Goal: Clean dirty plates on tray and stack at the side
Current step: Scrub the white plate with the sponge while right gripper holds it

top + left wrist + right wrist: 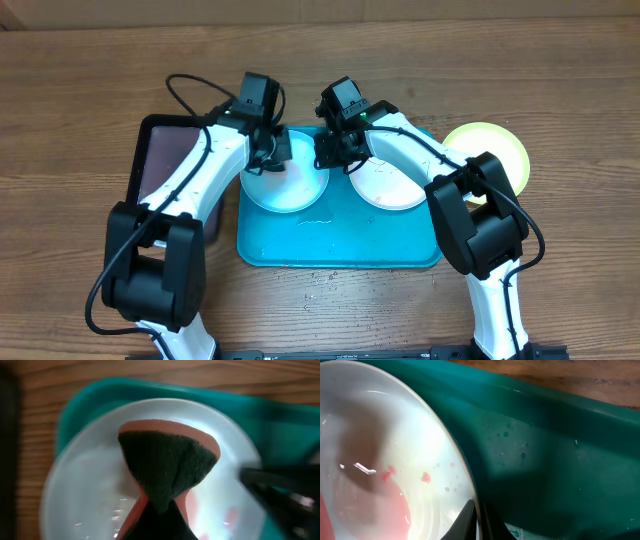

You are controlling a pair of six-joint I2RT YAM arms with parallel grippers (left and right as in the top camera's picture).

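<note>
I should next carry the sponge in my left gripper to the left in the overhead view, lower it inside the plate-free, black-rimmed tray [168, 162] and release it.
The teal tray [340, 252] holds a light blue plate [290, 192] on its left and a white plate [392, 188] on its right. My left gripper [272, 152] is shut on a sponge [167, 465] with a dark green face and an orange body, held just above the light blue plate [85, 485]. Red smears [227, 515] show beside it. My right gripper [330, 152] is shut on that plate's right rim [477, 520]; the plate [395, 435] has red spots and a pink smear. A yellow-green plate [497, 150] lies on the table right of the tray.
A dark black-rimmed tray [160, 160] sits left of the teal tray, partly under my left arm. The teal tray's floor [545, 460] is wet with droplets. Wooden table [80, 90] surrounds everything.
</note>
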